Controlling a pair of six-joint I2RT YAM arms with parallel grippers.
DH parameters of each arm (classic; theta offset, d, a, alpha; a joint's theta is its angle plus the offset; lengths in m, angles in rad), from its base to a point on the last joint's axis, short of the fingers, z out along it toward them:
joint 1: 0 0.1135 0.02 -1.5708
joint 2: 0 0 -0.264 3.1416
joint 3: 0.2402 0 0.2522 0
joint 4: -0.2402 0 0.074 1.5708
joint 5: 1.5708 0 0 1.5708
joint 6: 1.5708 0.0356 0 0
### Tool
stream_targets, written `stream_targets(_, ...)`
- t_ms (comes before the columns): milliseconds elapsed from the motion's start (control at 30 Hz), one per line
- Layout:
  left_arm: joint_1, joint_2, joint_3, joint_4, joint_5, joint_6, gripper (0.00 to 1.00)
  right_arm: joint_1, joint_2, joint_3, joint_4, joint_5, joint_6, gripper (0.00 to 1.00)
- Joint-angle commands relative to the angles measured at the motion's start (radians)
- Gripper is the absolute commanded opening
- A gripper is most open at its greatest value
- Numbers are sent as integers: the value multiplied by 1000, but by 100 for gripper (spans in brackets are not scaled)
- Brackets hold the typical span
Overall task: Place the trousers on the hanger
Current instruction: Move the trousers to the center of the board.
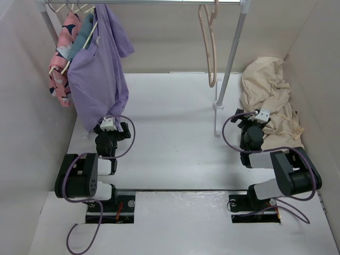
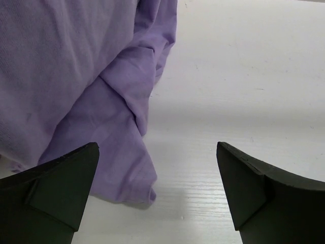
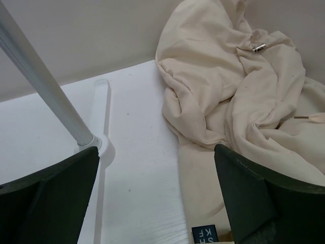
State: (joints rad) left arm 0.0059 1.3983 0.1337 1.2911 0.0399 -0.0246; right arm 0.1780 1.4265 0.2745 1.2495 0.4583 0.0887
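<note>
The trousers' raised fold lies below my right gripper and to its right in the top view, so the gripper shifts that way next and lowers onto it.
The cream-beige trousers [image 1: 270, 98] lie crumpled in a heap on the table at the far right; they fill the upper right of the right wrist view [image 3: 238, 81]. The pale pink hanger [image 1: 209, 42] hangs empty on the rail at the top centre. My right gripper [image 1: 254, 118] is open and empty, well above the table at the trousers' left edge [image 3: 157, 198]. My left gripper [image 1: 110, 126] is open and empty just above the hem of the purple shirt [image 1: 98, 69], which shows in the left wrist view [image 2: 76, 86], with the jaws apart [image 2: 157, 198].
A metal clothes rail [image 1: 143, 2] spans the back; its right pole [image 1: 229, 64] stands on a white foot [image 1: 218, 119] beside my right gripper, also in the right wrist view [image 3: 43, 86]. A pink patterned garment [image 1: 62, 56] hangs at far left. Walls enclose the table.
</note>
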Motion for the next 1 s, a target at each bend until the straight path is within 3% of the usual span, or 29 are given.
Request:
stream_targets(0,-6,-10,30,209,-6,17,100,5,-18,11,59,14,23,100)
stream_targets(167,-20,-77,-72,355,121,95,100,5,-73,-31,103,-35,2,100)
stream_targets(200,-20,-97,-91,376,159,118,100,5,-105,-31,103,33,2,100)
stream_targets(233,-20,-126,-104,376,187,136,100,18,-156,3,-48,93,11,100)
stream_targets(300,-53,-250,-95,214,231,178,100,18,-334,93,-332,189,107,100)
stream_targets(333,-66,-298,-76,115,247,242,100,9,-374,148,-583,256,140,100)
stream_targets(367,-78,-342,-45,-6,265,280,100,-21,-399,245,-678,278,167,100)
stream_targets(400,-99,-416,34,-277,294,319,100,-32,-426,282,-755,289,183,100)
stream_targets(433,-110,-441,78,-412,384,439,100,-41,-426,339,-866,289,183,100)
stream_targets(500,-130,-493,130,-643,452,503,100,-41,-426,374,-952,280,183,100)
stream_targets(700,-141,-620,72,-701,436,554,100,-83,-379,503,-1258,179,255,100)
stream_targets(833,-150,-686,78,-763,469,623,100,-214,-313,604,-1438,-48,336,100)
stream_targets(967,-161,-690,163,-927,451,709,100,-313,-82,762,-1679,-124,428,100)
